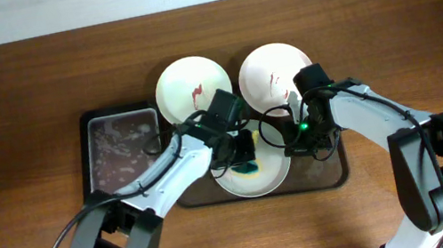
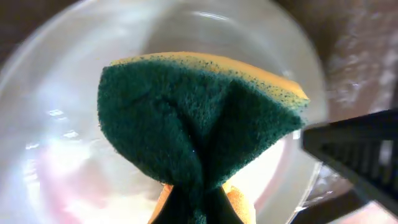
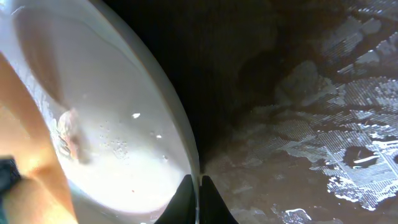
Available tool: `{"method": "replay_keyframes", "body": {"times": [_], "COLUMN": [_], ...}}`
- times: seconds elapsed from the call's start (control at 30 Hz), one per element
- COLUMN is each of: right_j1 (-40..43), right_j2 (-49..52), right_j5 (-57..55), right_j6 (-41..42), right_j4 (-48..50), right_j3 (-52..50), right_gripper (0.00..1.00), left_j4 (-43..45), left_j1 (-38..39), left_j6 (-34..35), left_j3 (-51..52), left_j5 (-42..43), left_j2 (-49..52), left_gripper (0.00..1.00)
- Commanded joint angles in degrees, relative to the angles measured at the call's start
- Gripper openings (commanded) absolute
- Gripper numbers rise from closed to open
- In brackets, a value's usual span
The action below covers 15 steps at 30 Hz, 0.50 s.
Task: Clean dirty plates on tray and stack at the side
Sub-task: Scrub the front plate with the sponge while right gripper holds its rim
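Note:
My left gripper will next wipe across the front plate, where pink still shows, then lift the sponge, cross to the smaller black tray and lower it inside.
Three plates lie on the dark brown tray (image 1: 336,170). Two white plates (image 1: 188,83) (image 1: 269,71) at the back have red smears. The front plate (image 1: 260,182) is under both grippers. My left gripper (image 1: 245,149) is shut on a green and yellow sponge (image 2: 199,118) and holds it just above the front plate (image 2: 56,124). The left fingertips (image 2: 200,208) are mostly hidden by the sponge. My right gripper (image 1: 298,140) is shut on the front plate's right rim, and the fingers (image 3: 198,198) pinch the rim with the plate (image 3: 112,124) to their left.
A smaller black tray (image 1: 91,155) with a greyish wet inside stands left of the brown tray. The brown tray's floor (image 3: 311,124) is wet beside the plate. Brown wooden table (image 1: 7,133) lies all around.

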State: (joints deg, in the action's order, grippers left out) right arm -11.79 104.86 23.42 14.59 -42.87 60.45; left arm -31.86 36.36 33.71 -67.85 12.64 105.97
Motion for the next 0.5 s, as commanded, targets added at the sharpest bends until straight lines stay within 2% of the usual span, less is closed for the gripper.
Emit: {"method": "replay_keyframes", "body": {"times": [0.0,0.13,0.23,0.37,0.4,0.47], "right_j1": [-0.15,-0.15,-0.15,-0.15,-0.15,-0.15], "right_j2": [0.66,0.66,0.66,0.66,0.66,0.66], "right_j5": [-3.06,-3.06,-3.06,-3.06,-3.06,-3.06], "right_j6": [-0.57,-0.57,-0.57,-0.57,-0.57,-0.57], "right_j4": [-0.37,-0.37,-0.37,-0.37,-0.39,-0.37], "right_j3": [-0.37,-0.37,-0.37,-0.37,-0.37,-0.37], "right_gripper": [0.04,0.04,0.04,0.04,0.04,0.04], "left_j4": [2.36,5.73,5.60,-2.71,-4.31,-5.16], "left_j1": [3.41,6.80,9.05,9.09,8.68,8.20], "left_j6": [6.47,10.05,9.97,9.97,9.94,7.41], "left_j3": [0.33,0.33,0.33,0.31,0.28,0.20], "left_j5": [0.87,-1.64,-11.63,-28.65,-31.54,-31.74], "left_j2": [-0.83,2.25,4.72,4.70,4.24,1.57], "left_gripper": [0.00,0.00,0.00,0.00,0.00,0.00]}}
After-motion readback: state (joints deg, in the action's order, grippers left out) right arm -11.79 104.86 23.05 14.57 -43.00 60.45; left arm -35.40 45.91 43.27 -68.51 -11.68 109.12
